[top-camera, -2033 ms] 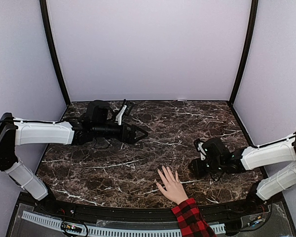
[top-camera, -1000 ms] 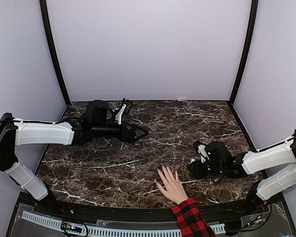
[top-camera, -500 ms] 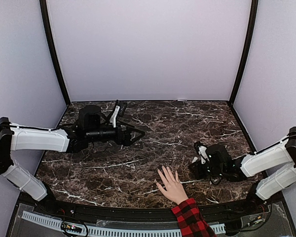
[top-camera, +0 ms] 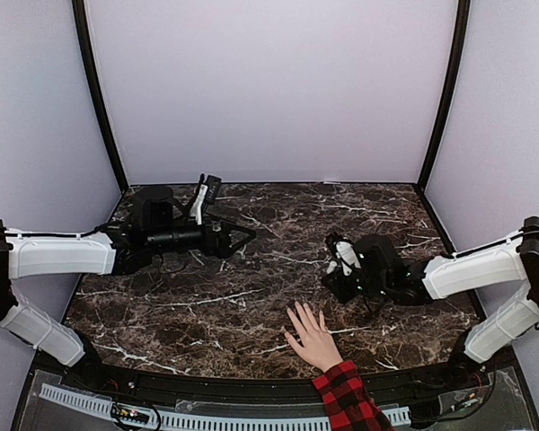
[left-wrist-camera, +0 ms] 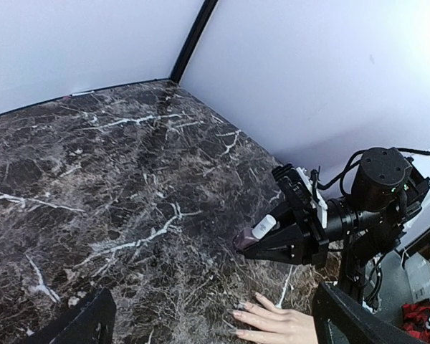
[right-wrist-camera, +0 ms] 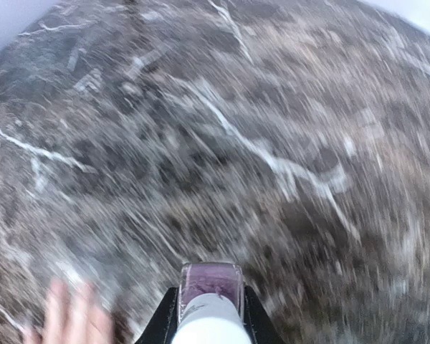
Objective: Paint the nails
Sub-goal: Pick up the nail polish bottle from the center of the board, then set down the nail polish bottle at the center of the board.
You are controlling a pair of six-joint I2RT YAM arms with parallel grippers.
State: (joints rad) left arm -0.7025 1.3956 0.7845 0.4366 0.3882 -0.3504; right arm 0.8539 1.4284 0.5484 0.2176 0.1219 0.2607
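The bottle (right-wrist-camera: 209, 281) in my right gripper swings past the hand's fingers to the left in the top view next, then goes down and is released, as the marble beside them lies bare.
A light-skinned hand (top-camera: 313, 339) with a red-and-black plaid sleeve (top-camera: 346, 397) lies flat at the table's near edge. Its pale nails (left-wrist-camera: 237, 313) show at the fingertips in the left wrist view. My right gripper (top-camera: 332, 277) is shut on a small purple polish bottle (right-wrist-camera: 209, 281) with a white cap (top-camera: 346, 257). It holds the bottle low over the marble, just beyond the hand and to its right. The hand (right-wrist-camera: 70, 315) is a blur at the lower left of the right wrist view. My left gripper (top-camera: 242, 238) stands open at the back left, with nothing between its fingers (left-wrist-camera: 79, 326).
The dark marble table (top-camera: 278, 224) is walled by pale panels with black corner posts (top-camera: 438, 90). From the left wrist camera I see my right gripper (left-wrist-camera: 276, 247) carrying the bottle (left-wrist-camera: 252, 233) above the hand (left-wrist-camera: 283, 326).
My right gripper has shut on the polish bottle and carried it left and away from the near edge. My left arm has drawn back to the left. The hand has stayed still.
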